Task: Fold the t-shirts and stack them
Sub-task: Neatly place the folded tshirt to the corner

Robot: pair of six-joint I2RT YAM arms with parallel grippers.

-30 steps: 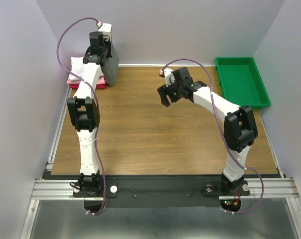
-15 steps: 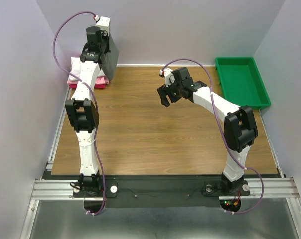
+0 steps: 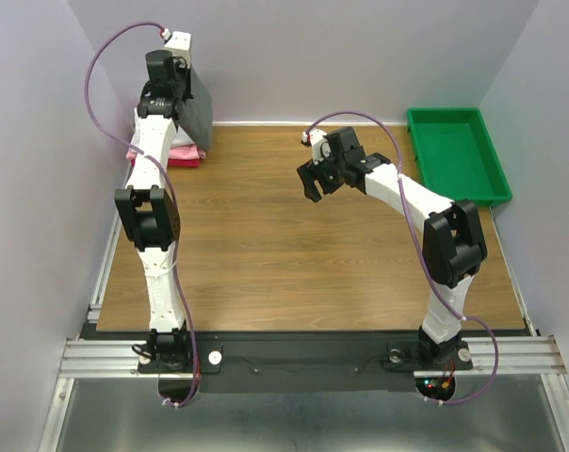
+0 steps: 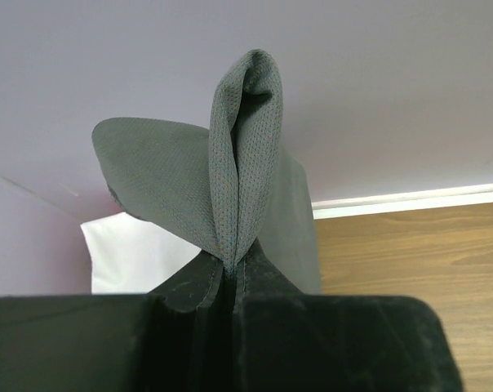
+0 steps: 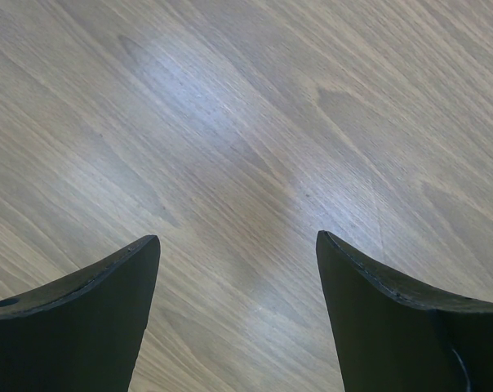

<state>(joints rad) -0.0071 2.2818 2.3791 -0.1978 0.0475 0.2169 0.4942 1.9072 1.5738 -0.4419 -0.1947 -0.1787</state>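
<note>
I should first move my left gripper toward the side where the white t-shirt is still uncovered. Then it can lower the grey t-shirt's fold onto the stack.
My left gripper is raised high at the table's far left corner, shut on a fold of the dark charcoal grey t-shirt, which hangs from it as a folded panel. In the left wrist view the jaws pinch the grey cloth at the gripper. Below it lies a stack of folded shirts: a white one on pink/red ones; the white one shows in the left wrist view. My right gripper hovers open and empty over the bare wood at mid-table.
A green plastic tray stands at the far right corner. The wooden table ends at grey-purple walls at the back and sides. A metal rail runs along the near edge by the arm bases.
My left arm has lifted the grey t-shirt higher and a little to the left above the stack. The right arm has not moved.
</note>
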